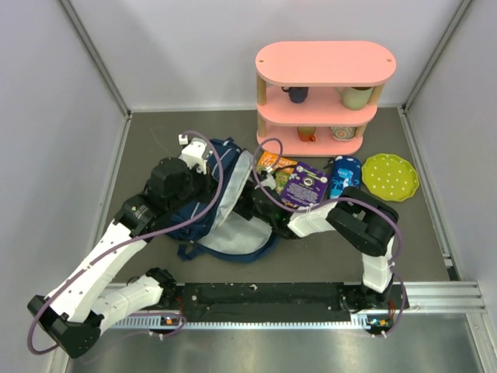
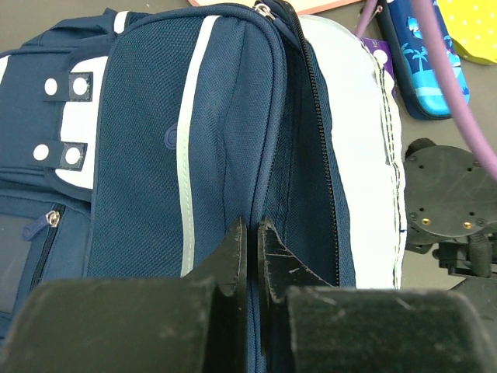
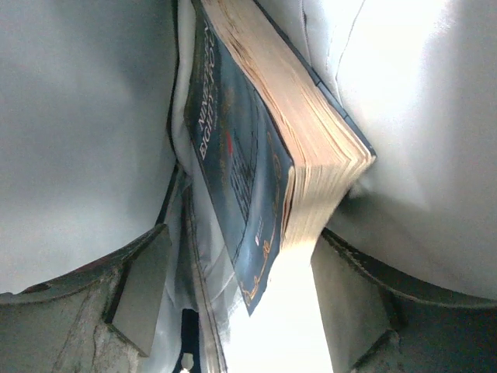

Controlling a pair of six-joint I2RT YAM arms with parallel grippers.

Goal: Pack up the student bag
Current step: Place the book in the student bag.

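My left gripper lowers the bag's opening edge over the bag's body (image 1: 220, 186) (image 2: 260, 219) next and opens only after that, since the dark blue book already sits inside.
The navy student bag (image 1: 203, 211) lies open on the table, its light grey lining flap (image 1: 234, 221) spread out. In the left wrist view the bag (image 2: 194, 132) shows its white stripe and zip edge. My left gripper (image 2: 252, 231) is shut on the bag's opening edge; in the top view it (image 1: 208, 165) is over the bag's middle. My right gripper (image 1: 260, 203) reaches inside the bag. In the right wrist view it (image 3: 241, 299) is open, and a thick book with a dark blue cover (image 3: 256, 155) stands between its fingers against the grey lining.
A purple book (image 1: 303, 185) on an orange one, a blue pencil case (image 1: 342, 175) and a yellow-green dotted plate (image 1: 390, 176) lie right of the bag. A pink shelf (image 1: 324, 64) with cups stands behind them. Walls close the sides.
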